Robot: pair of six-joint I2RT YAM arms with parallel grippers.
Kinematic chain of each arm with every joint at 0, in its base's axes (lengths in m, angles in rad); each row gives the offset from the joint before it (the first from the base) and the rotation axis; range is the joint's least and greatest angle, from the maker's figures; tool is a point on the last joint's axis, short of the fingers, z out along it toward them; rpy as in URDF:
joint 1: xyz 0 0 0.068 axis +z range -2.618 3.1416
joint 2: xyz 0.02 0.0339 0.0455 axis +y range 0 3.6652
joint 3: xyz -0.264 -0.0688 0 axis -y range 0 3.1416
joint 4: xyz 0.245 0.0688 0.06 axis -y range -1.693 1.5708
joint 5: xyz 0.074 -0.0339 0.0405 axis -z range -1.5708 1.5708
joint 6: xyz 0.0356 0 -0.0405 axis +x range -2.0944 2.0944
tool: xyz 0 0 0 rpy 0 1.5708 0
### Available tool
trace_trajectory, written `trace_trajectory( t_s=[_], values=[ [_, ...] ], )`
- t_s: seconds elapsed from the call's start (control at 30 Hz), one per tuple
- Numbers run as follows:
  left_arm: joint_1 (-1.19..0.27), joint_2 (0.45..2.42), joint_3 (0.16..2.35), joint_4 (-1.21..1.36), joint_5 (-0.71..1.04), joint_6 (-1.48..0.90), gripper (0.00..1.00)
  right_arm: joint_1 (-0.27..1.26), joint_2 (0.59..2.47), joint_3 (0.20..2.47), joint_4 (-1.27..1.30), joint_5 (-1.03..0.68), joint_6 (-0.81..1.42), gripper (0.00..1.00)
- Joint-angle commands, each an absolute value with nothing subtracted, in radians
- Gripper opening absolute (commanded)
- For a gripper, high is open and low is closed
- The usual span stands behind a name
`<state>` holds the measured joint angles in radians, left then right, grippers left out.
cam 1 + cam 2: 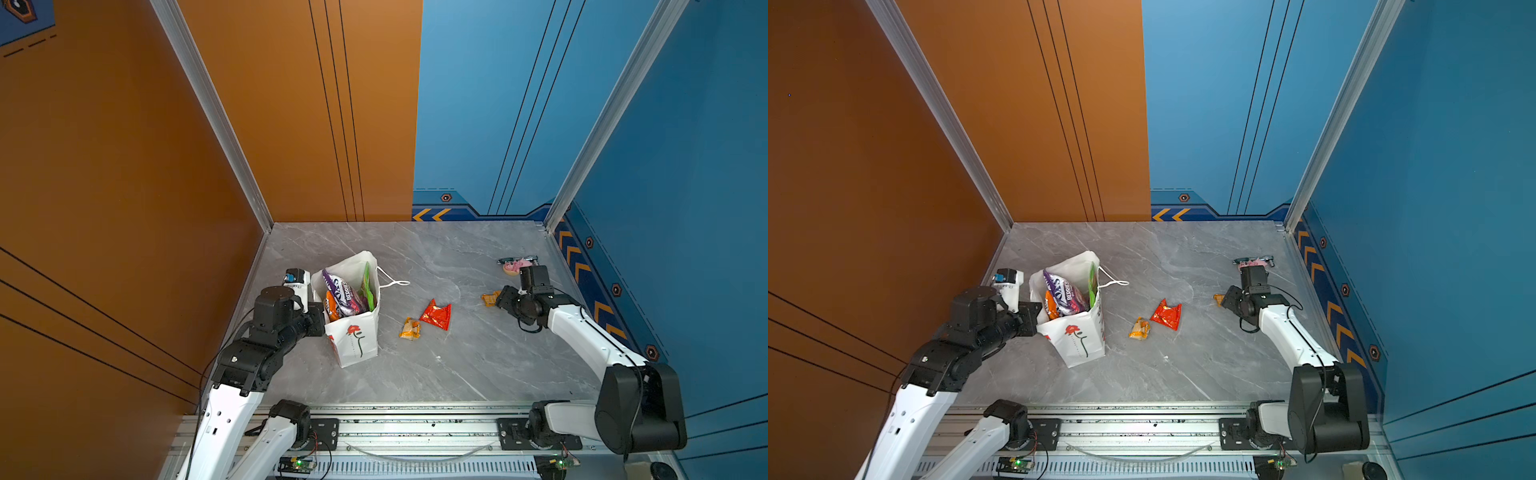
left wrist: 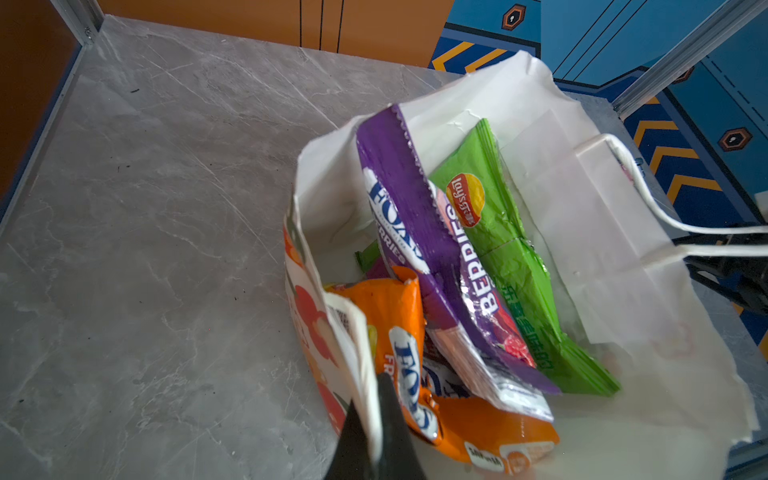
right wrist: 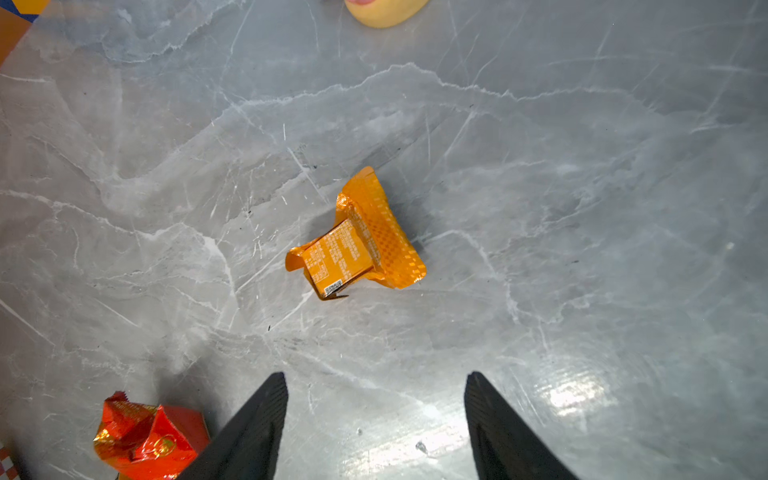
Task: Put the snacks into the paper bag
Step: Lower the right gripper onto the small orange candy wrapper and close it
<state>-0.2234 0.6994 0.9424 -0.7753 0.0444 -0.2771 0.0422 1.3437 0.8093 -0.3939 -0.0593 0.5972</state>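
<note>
My right gripper moves down and reaches outward onto the flared edge of the tiny orange packet next, because that thin flap fans out from its boxy body.
The white paper bag point(image 1: 353, 336) with a red flower stands upright at the left of the table. My left gripper point(image 2: 370, 397) is shut on its near rim, with the paper pinched between the fingers. Inside the bag lie a purple packet point(image 2: 399, 187), a green packet point(image 2: 498, 241) and an orange packet point(image 2: 395, 316). On the table are a red packet point(image 1: 436, 314), a small orange-yellow packet point(image 1: 410, 328) and a tiny orange packet point(image 3: 357, 241). My right gripper point(image 3: 376, 374) hovers open just short of the tiny orange packet, holding nothing.
A toy doughnut with pink icing point(image 1: 515, 266) lies near the right wall, beyond my right gripper. The bag's cord handle point(image 1: 392, 282) hangs out toward the middle of the table. Orange and blue walls close in the left, back and right sides.
</note>
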Motion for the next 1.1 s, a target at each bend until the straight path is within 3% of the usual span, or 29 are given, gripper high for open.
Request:
trace_trajectory(
  t_s=[0.0, 0.3, 0.83, 1.07],
  values=[
    [-0.226, 0.68, 0.953, -0.658, 0.003, -0.255, 0.0, -0.009, 1.409, 0.827, -0.349, -0.139, 0.542, 0.68],
    [-0.219, 0.688, 0.953, -0.658, 0.0, -0.252, 0.0, -0.081, 1.597, 0.922, -0.324, -0.258, 0.48, 0.6],
    [-0.2, 0.703, 0.953, -0.658, 0.007, -0.253, 0.0, -0.101, 1.718, 0.985, -0.282, -0.295, 0.466, 0.45],
    [-0.195, 0.707, 0.953, -0.658, 0.011, -0.254, 0.0, -0.102, 1.76, 0.981, -0.269, -0.293, 0.471, 0.3]
  ],
)
